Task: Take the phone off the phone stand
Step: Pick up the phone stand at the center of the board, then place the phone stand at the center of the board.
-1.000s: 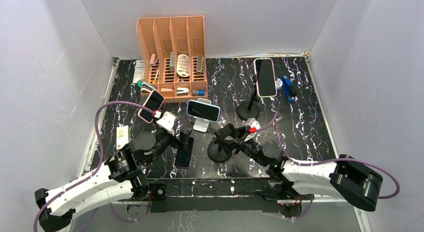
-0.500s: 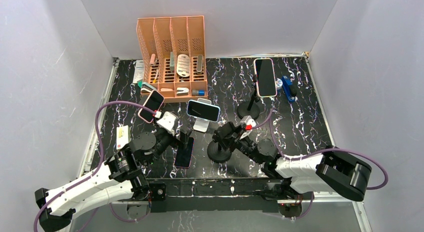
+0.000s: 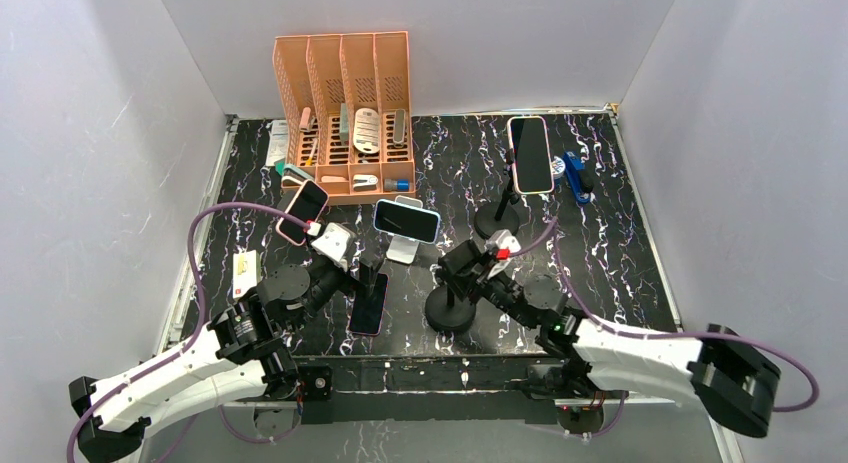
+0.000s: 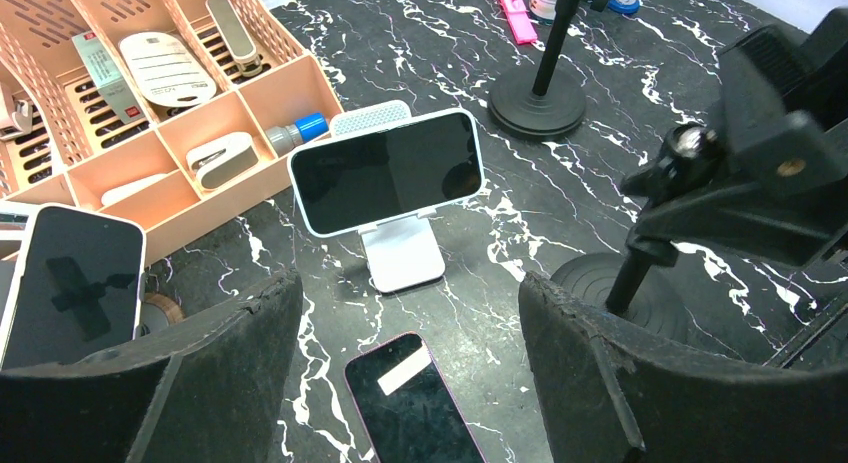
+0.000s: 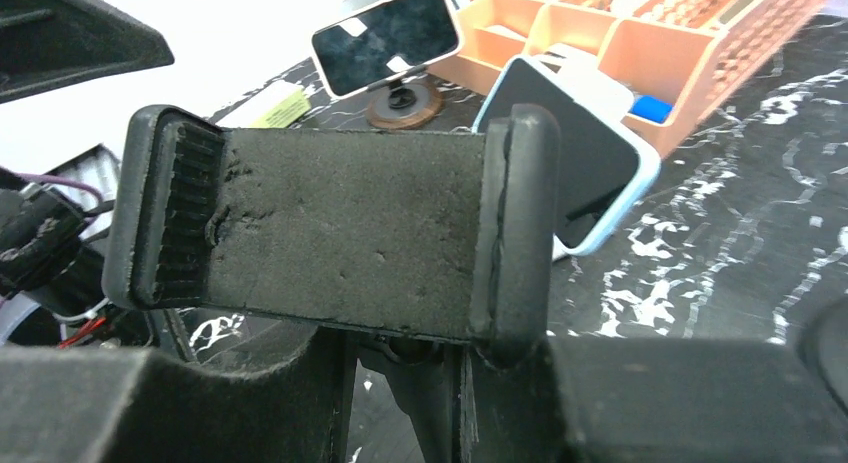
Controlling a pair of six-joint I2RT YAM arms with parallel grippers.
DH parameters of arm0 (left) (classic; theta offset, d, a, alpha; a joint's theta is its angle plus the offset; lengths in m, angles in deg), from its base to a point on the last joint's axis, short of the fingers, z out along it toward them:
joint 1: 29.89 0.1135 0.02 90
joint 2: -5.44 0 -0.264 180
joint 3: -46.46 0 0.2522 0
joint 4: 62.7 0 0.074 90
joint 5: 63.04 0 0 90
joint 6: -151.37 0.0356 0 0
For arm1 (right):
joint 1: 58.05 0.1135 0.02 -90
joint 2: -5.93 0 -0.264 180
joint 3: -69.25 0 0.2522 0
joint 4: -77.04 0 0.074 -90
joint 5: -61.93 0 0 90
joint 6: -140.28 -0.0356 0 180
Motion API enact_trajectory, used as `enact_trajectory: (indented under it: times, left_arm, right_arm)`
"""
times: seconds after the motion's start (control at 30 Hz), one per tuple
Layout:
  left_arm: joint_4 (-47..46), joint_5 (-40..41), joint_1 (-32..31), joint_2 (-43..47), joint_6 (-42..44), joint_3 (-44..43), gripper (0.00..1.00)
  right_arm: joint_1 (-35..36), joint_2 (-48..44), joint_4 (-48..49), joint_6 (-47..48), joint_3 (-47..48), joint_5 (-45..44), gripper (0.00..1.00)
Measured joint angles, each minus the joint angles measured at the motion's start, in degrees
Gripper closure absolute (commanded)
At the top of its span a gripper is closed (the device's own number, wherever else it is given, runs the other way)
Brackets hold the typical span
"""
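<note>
I should lift the stand outward with my right gripper, lower its base onto the clear marble beside the orange organizer, which lies outward of it, and release.
A dark phone with a pink rim lies flat on the black marble table, also seen in the left wrist view. My left gripper hovers well above it, open and empty, one finger on each side. The black phone stand has a round base and an empty foam clamp. My right gripper is shut on its stem below the clamp.
A blue-cased phone on a white stand sits behind the flat phone. A phone on a tall black stand is at the back right, a pink phone at the left. An orange organizer stands at the back. A blue tool lies far right.
My right gripper has closed, and the black stand's base has shifted right and a little nearer. The left gripper and the flat phone have not moved.
</note>
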Motion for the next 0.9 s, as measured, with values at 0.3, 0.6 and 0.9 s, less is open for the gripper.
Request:
enact_trajectory:
  times: [0.3, 0.6, 0.9]
  left_arm:
    - [0.0, -0.1, 0.0, 0.0, 0.0, -0.1, 0.23]
    - [0.0, 0.0, 0.0, -0.2, 0.0, -0.1, 0.23]
    - [0.0, 0.6, 0.0, -0.3, 0.0, -0.1, 0.23]
  right_arm:
    - [0.0, -16.0, -18.8, 5.4, 3.1, -7.9, 0.99]
    - [0.0, -10.4, -24.8, 9.4, 13.6, -5.9, 0.99]
    - [-0.2, 8.9, -21.9, 15.7, 35.2, -7.1, 0.99]
